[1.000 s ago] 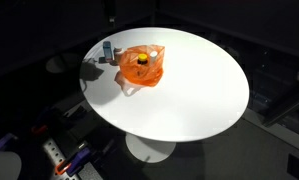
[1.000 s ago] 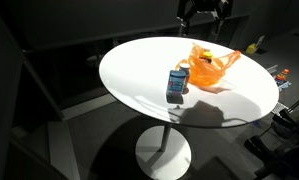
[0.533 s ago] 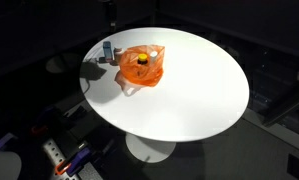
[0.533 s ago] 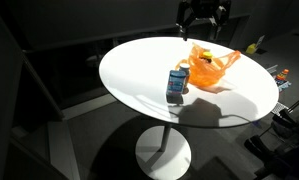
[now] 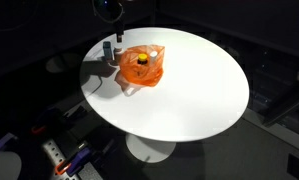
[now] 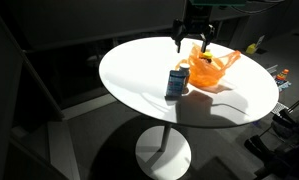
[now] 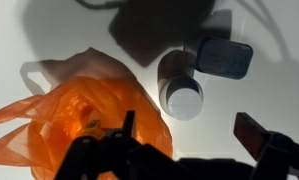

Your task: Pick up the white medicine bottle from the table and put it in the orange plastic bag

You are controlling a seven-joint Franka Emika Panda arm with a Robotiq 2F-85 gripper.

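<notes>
My gripper moves down and toward the blue-grey bottle [image 7: 224,57] next, to bring its fingers around the white medicine bottle's top, which is still beyond them.
In the wrist view the white medicine bottle [image 7: 182,97] stands upright on the table [image 7: 284,85], seen from above, between the orange plastic bag [image 7: 74,110] and a blue-grey bottle [image 7: 224,57]. My gripper [image 7: 194,130] is open, and its two fingers are still well above the white bottle without touching it. In both exterior views the gripper [image 5: 116,38] [image 6: 192,42] hangs well above the table, over the bottles next to the bag [image 5: 141,66] [image 6: 211,68]. The white bottle is visible there, beside the blue-grey bottle.
A yellow-and-black object [image 5: 140,62] lies inside the bag. The blue-grey bottle [image 5: 107,48] [image 6: 176,84] stands close to the bag. The round white table [image 5: 199,90] [image 6: 129,65] has dark floor, cables and equipment around it.
The gripper has come down from above the table's far edge but is still well above the tabletop, higher than the bottles. The bag and bottles have not moved.
</notes>
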